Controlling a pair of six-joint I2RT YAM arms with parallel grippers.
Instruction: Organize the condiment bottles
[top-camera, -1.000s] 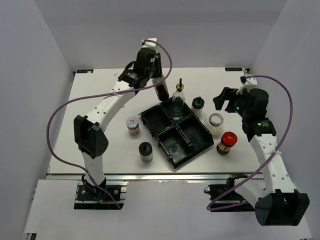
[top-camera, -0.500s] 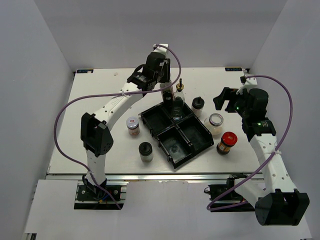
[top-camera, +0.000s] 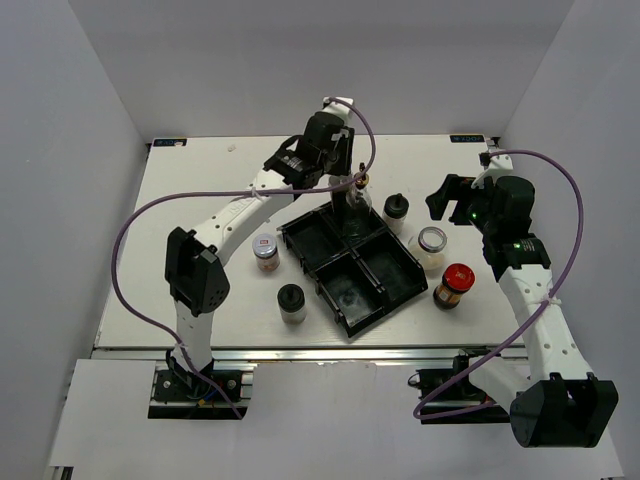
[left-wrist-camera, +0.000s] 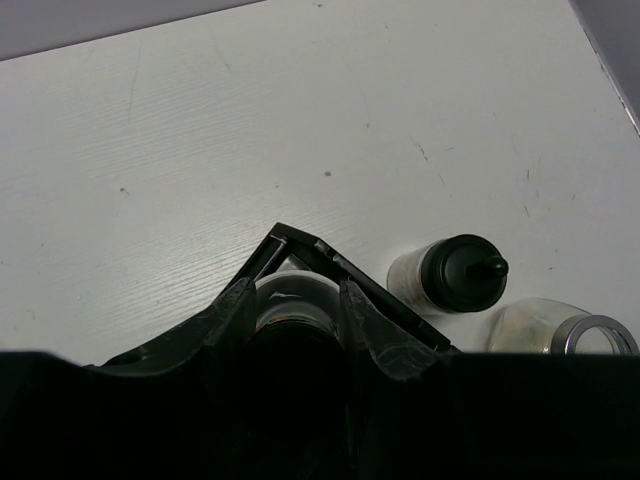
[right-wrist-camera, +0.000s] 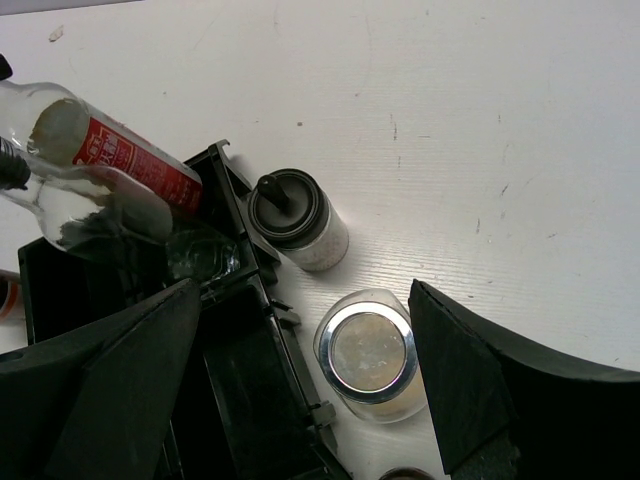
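I should lower the held bottle into that section of the tray with my left gripper, because the black-capped bottle is already over the tray's far corner (top-camera: 342, 215) (left-wrist-camera: 295, 271) beside the gold-spouted bottle.
My left gripper (top-camera: 337, 178) is shut on the tall dark black-capped bottle (left-wrist-camera: 295, 350) and holds it over the far corner of the black tray (top-camera: 385, 275), right beside the tall clear gold-spouted bottle (top-camera: 355, 212) that stands in the far compartment. In the right wrist view the held bottle shows a red label (right-wrist-camera: 135, 160). My right gripper (top-camera: 442, 198) is open and empty, above a silver-lidded jar (right-wrist-camera: 368, 350). A black-capped shaker (top-camera: 396, 209) stands next to the tray. A red-lidded jar (top-camera: 455, 284), a white-lidded jar (top-camera: 265, 250) and a black-lidded jar (top-camera: 291, 301) stand on the table.
The tray lies diagonally at mid-table with its other three compartments holding nothing. White walls enclose the table on three sides. My left arm reaches across the table's far left part.
My left gripper has carried the dark bottle to the right, from left of the tray's far corner to beside the clear bottle. The right arm has not moved.
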